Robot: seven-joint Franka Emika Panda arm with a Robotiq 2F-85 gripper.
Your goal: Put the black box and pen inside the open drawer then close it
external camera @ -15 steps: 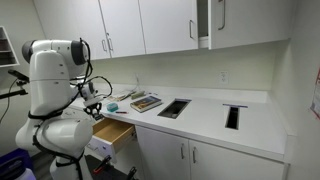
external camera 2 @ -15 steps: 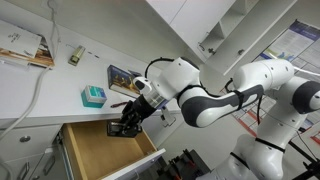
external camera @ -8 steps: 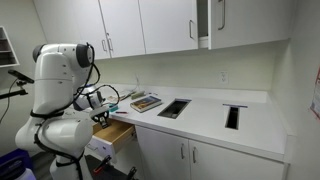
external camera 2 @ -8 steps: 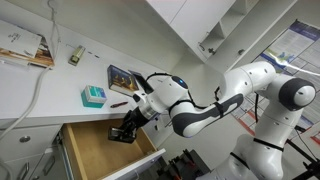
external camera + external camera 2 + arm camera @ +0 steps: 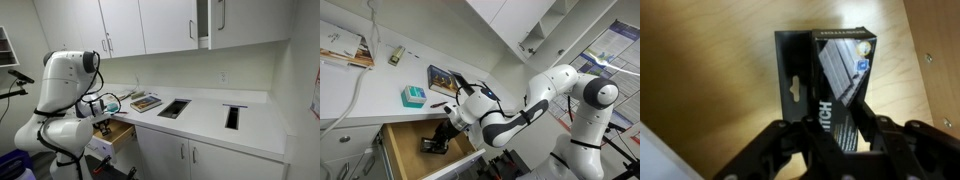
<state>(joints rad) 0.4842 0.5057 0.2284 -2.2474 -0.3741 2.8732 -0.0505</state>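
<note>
The black box (image 5: 825, 70) is hanging inside the open drawer (image 5: 405, 150) just above the drawer's wooden bottom, so the robot's gripper needs to open next and let the box drop onto that bottom.
My gripper (image 5: 834, 116) is shut on the black box (image 5: 825, 70), a flat black package with white print that sticks out beyond the fingers. It hangs low inside the open drawer (image 5: 405, 150), just above the light wooden floor (image 5: 710, 70). In both exterior views the arm reaches down into the drawer (image 5: 114, 134), with the gripper (image 5: 433, 146) near its middle. A thin dark pen (image 5: 439, 104) lies on the white counter behind the drawer, next to a teal box (image 5: 413, 95).
A colourful book (image 5: 445, 78) lies on the counter by the wall. Two black rectangular cut-outs (image 5: 173, 108) (image 5: 232, 116) sit in the worktop. White cabinet doors (image 5: 160, 155) stand below beside the drawer. A cable (image 5: 360, 85) trails over the counter.
The arm has come down and forward with the black box, from above the drawer's back edge to low inside the drawer. The grip has not changed.
</note>
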